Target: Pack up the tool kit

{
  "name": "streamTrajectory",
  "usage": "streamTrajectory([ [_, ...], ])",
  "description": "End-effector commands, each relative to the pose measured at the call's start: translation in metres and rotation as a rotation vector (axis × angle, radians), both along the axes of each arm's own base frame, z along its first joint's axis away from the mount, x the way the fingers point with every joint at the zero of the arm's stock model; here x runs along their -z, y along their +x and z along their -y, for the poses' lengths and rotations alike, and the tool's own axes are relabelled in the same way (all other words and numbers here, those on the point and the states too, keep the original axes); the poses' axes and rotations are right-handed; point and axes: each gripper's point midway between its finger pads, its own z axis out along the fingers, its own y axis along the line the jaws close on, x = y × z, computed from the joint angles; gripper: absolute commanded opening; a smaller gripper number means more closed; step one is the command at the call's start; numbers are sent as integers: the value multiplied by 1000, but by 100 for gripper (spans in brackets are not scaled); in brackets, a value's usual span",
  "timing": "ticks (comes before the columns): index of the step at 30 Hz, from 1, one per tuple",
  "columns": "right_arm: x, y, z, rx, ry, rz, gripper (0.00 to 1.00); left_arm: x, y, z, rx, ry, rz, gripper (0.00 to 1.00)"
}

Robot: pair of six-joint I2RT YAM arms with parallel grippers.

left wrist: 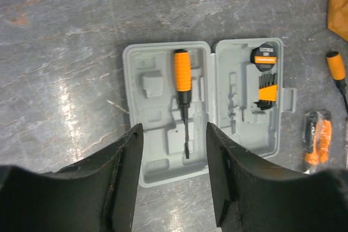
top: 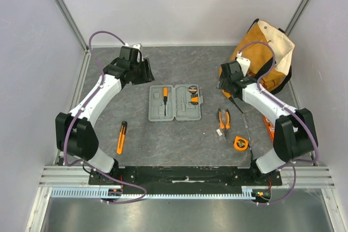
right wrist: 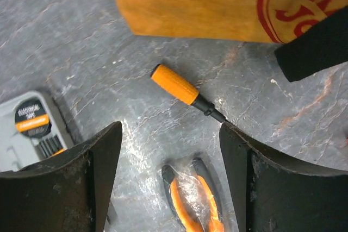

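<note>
My right gripper should next turn and lower to straddle the butt end of the second screwdriver's orange handle, which lies at an angle to its fingers.
The tool kit (top: 175, 113) lies open and flat in the middle of the mat, a grey case (left wrist: 163, 156) with moulded slots. An orange-and-black screwdriver (left wrist: 182, 80) rests in its left half, and a black-and-orange round piece (left wrist: 264, 57) in its right half. My left gripper (left wrist: 174, 126) hovers open by the case's back left corner, holding nothing. My right gripper (right wrist: 169, 126) hangs open behind the pliers (right wrist: 198, 199), by the handle of a second screwdriver (right wrist: 175, 84). The left gripper (top: 142, 72) and the right gripper (top: 225, 87) flank the case.
A tan canvas bag (top: 266, 52) stands at the back right, close behind the right gripper. An orange knife (top: 122, 137) lies front left and a tape measure (top: 240, 143) front right. The pliers (top: 223, 119) lie right of the case. Walls enclose the mat.
</note>
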Motion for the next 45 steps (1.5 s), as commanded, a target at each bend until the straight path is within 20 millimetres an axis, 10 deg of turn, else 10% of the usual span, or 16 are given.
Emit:
streamTrajectory([
  [1,12,8,11,206,189,-35,78,-32,9,-20,-95,1,182,57],
  [17,70,10,30,869,548,-58,77,-27,0,-27,-99,3,168,58],
  [31,110,24,18,1037,696,-182,76,-23,1,-36,-118,28,153,58],
  [45,108,14,15,1024,685,-204,37,-19,0,-37,-123,23,140,58],
])
